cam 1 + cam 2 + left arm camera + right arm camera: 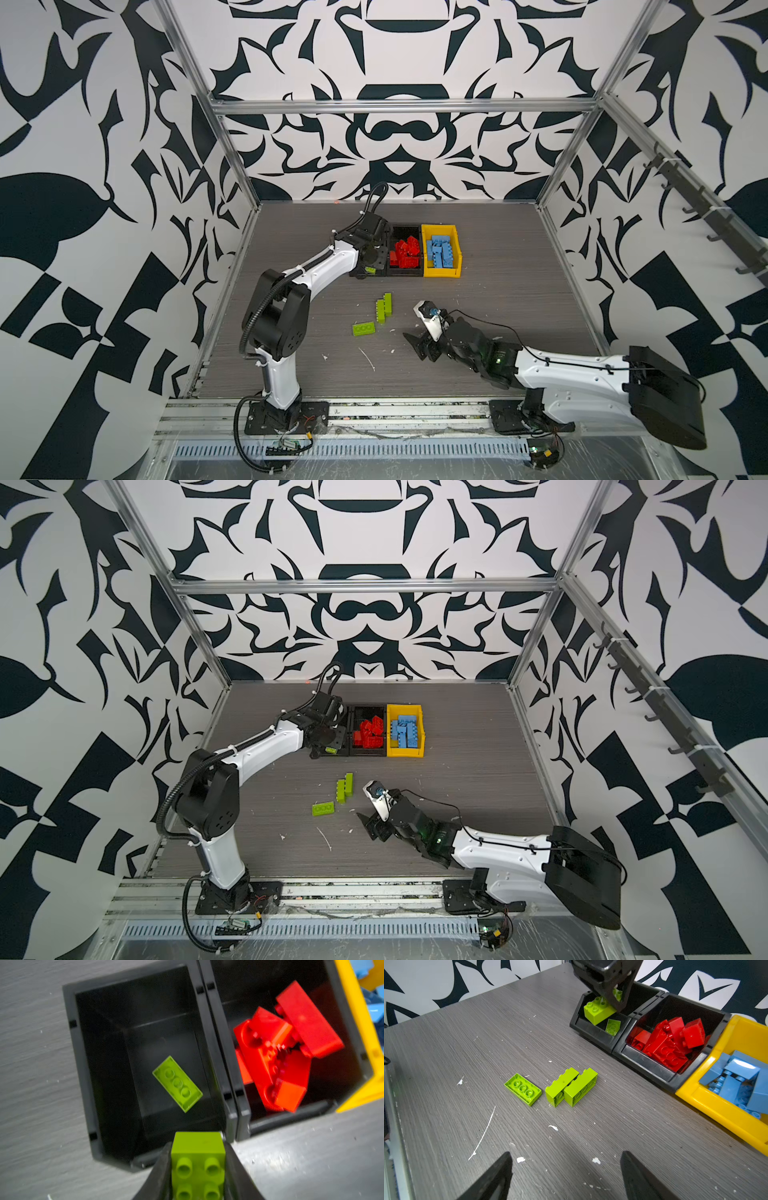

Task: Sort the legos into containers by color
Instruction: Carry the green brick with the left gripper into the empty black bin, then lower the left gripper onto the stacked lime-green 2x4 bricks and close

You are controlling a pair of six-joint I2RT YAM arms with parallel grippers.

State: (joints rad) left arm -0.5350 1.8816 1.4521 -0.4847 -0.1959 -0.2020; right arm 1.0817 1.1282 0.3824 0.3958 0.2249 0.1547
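Note:
I will move my left gripper outward past the black container's near rim next and let go of the lime green brick beside the flat green lego (177,1083) inside, because that black container already has its color in it.
My left gripper (197,1147) is shut on a lime green brick (198,1159) and hangs over the near rim of the left black container (83,1068). A flat green lego (177,1083) lies upside down inside it. Three more green legos lie on the table: a flat one (522,1088) and two bricks side by side (561,1086) (580,1086). Red legos (405,253) fill the middle black container (405,273), and blue legos (440,251) fill the yellow container (441,273). My right gripper (565,1157) is open and empty, low over the table near the loose green legos.
White scraps and a long white streak (483,1132) mark the grey wood-grain table (519,291). An aluminium frame and patterned walls close in the workspace. The left arm (291,282) stretches from the front left up to the containers.

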